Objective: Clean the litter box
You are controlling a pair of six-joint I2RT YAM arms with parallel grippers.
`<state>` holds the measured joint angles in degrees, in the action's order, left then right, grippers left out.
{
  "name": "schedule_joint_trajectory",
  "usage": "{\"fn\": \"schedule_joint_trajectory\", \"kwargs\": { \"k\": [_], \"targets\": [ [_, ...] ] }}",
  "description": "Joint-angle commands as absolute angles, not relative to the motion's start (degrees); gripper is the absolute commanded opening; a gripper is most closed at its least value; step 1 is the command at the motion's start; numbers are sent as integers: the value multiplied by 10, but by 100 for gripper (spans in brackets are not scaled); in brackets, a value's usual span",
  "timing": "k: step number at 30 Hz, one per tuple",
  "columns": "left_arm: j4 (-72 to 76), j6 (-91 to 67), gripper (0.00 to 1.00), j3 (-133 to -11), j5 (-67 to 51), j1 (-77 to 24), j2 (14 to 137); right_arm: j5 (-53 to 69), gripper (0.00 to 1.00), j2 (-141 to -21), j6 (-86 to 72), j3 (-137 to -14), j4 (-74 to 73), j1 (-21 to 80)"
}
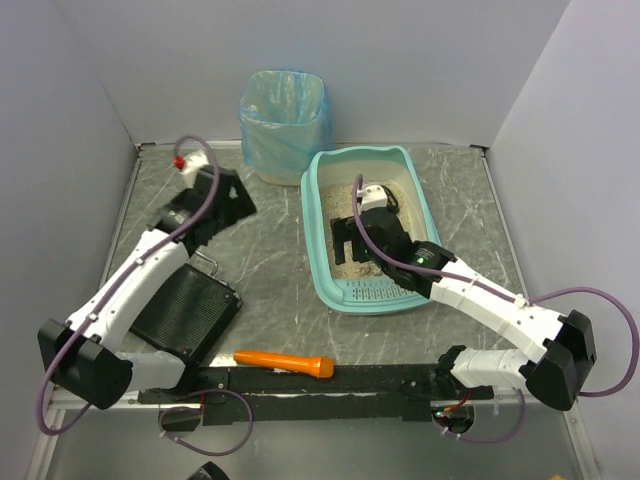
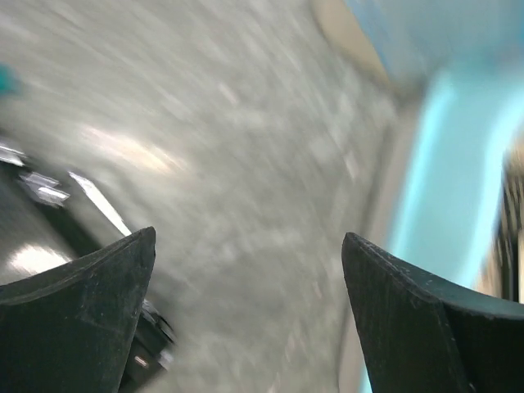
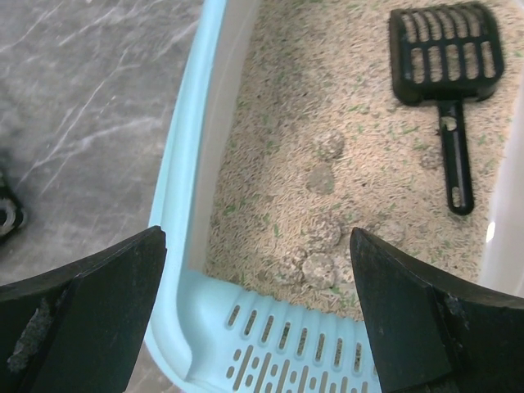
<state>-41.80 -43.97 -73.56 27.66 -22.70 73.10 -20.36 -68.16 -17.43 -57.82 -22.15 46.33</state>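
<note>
The blue bag's rim away from the litter box (image 1: pixel 325 185) is exposed, so I need to move my open left gripper outward to the waste bin and close it on that rim.
The light teal litter box (image 1: pixel 325 185) lies right of centre, its slotted lip (image 3: pixel 270 344) at the near end. It holds beige litter (image 3: pixel 327 90). Several clumps (image 3: pixel 321 266) lie just behind the lip. A black slotted scoop (image 3: pixel 442 53) lies flat on the litter at the far end. My right gripper (image 1: pixel 350 240) is open and empty, held above the near part of the box; in the right wrist view (image 3: pixel 258 233) the lip and clumps show between its fingers. My left gripper (image 1: pixel 228 200) is open and empty above the table left of the box; the left wrist view (image 2: pixel 250 237) is blurred.
A waste bin with a blue bag (image 1: pixel 283 120) stands behind the box. A flat black case (image 1: pixel 185 310) lies at near left. An orange-handled tool (image 1: pixel 285 362) lies near the front edge. Grey walls close in the table on three sides.
</note>
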Motion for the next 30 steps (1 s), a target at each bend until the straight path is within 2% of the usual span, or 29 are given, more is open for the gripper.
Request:
{"fn": "schedule_joint_trajectory", "kwargs": {
  "k": [1,7,12,20,23,28,30],
  "targets": [
    [-333,-457,99,-668,101,-287,737,-164,100,-665,-153,-572,-223,474],
    [-252,-504,99,-599,98,-318,732,-168,100,-712,-149,-572,-219,516],
    [-214,-499,99,-577,77,-319,720,-214,100,-810,-171,-627,-248,545],
    [-250,-502,99,-594,134,-318,712,-289,98,-918,-268,-682,-295,540],
    [-260,-508,99,-603,157,-316,714,-280,89,-922,-294,-669,-298,517],
    [-285,-500,99,-670,228,-301,733,-284,83,-890,-335,-621,-299,474],
    [-278,-487,99,-708,218,-269,746,-279,80,-864,-337,-596,-291,462]
  ]
}}
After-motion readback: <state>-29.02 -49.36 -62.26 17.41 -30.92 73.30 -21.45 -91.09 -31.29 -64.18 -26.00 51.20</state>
